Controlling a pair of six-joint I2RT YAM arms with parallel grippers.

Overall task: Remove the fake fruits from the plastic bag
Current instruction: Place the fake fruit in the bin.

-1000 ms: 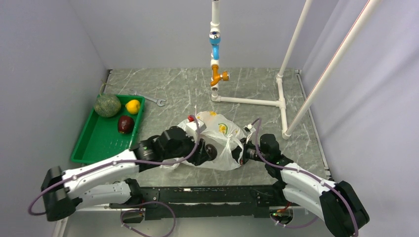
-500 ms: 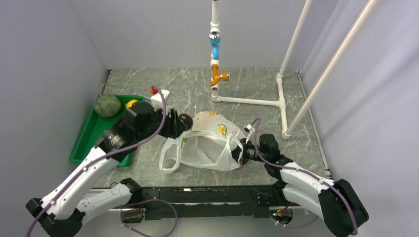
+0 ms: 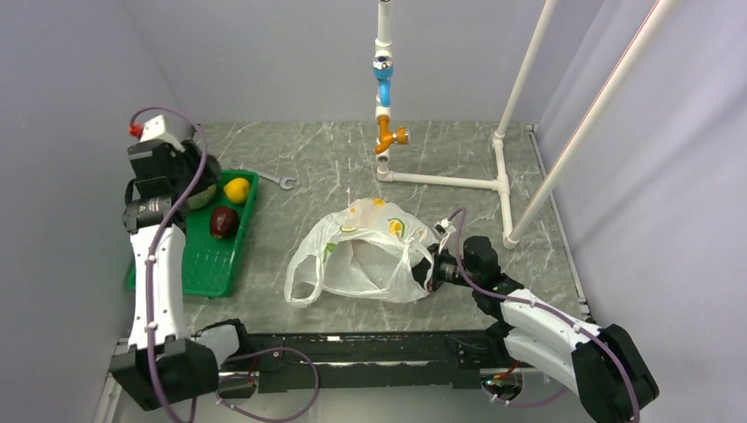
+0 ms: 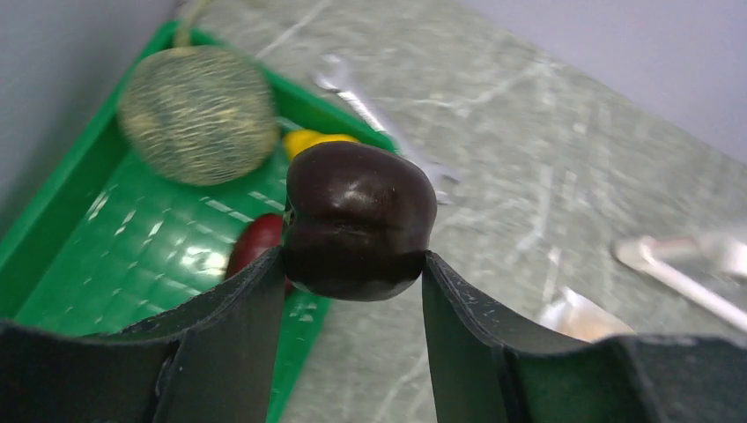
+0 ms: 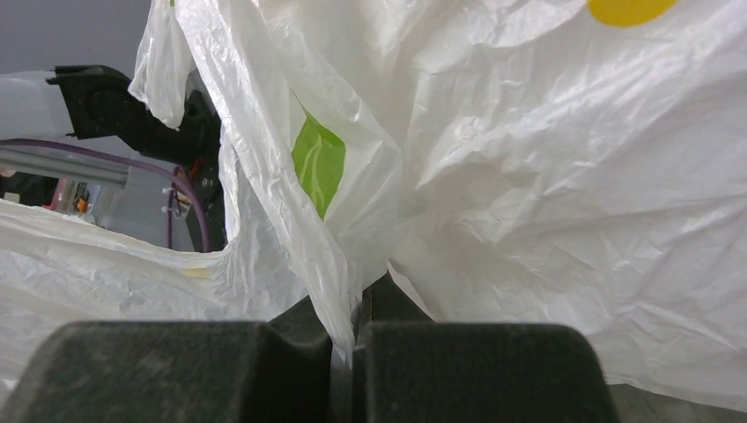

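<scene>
The purple-brown fruit (image 4: 359,220) should be released next, after my left gripper lowers back toward the base, since bare tray bottom lies below there beside the dark red apple.
The plastic bag (image 3: 370,256) lies crumpled at the table's middle, mouth and a handle loop to the left. My right gripper (image 3: 432,271) is shut on a fold of the bag at its right side (image 5: 352,317). My left gripper (image 3: 192,179) is raised over the far end of the green tray (image 3: 189,256), shut on a dark purple-brown round fruit (image 4: 359,220). In the tray lie the dull-green melon (image 4: 198,115), the yellow lemon (image 3: 236,189) and the dark red apple (image 3: 223,221). The melon is mostly hidden by my arm in the top view.
A metal wrench (image 3: 277,180) lies just right of the tray's far corner. A white pipe frame (image 3: 440,181) with a blue and orange valve stands at the back. Grey walls close in the left, back and right.
My left arm came out of the bag holding the dark fruit and swung up and left to above the tray. The bag's mouth fell open leftward. The right arm has not moved.
</scene>
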